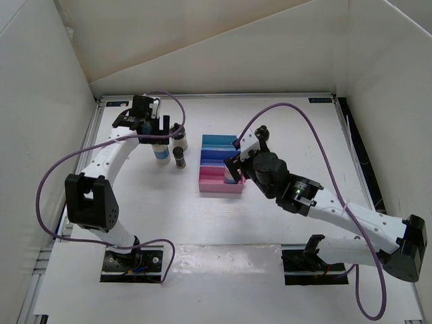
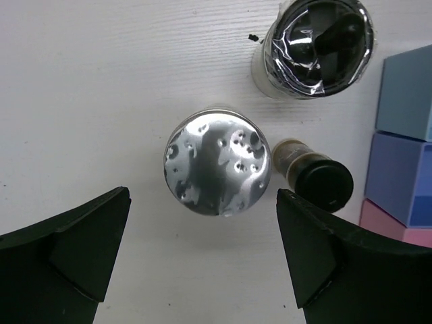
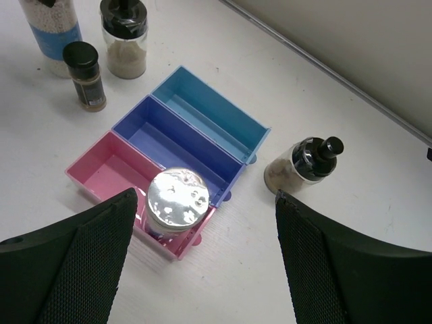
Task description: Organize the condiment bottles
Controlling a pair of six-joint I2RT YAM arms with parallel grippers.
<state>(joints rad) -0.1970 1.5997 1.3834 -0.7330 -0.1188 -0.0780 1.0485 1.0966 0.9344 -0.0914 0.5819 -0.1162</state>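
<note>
The white-blue bottle stands below my left gripper, so the gripper will go down with an open finger on either side of the silver top (image 2: 217,162) and close on it.
A silver-topped bottle (image 3: 177,202) stands in the right end of the pink compartment of the stepped rack (image 3: 202,121). My right gripper (image 3: 206,263) is open above it, fingers apart on both sides, not touching; it also shows in the top view (image 1: 235,169). A bottle with a black knobbed top (image 3: 304,164) stands on the table right of the rack. My left gripper (image 2: 202,270) is open above a second silver-topped bottle (image 2: 216,164) with a white-blue body (image 1: 160,152). Beside it stand a small black-capped bottle (image 2: 320,179) and a shiny bottle with a black knob (image 2: 314,40).
The rack (image 1: 221,173) sits mid-table with blue, violet and pink compartments; the blue and violet ones hold nothing. White walls enclose the table on the left, back and right. Purple cables loop over both arms.
</note>
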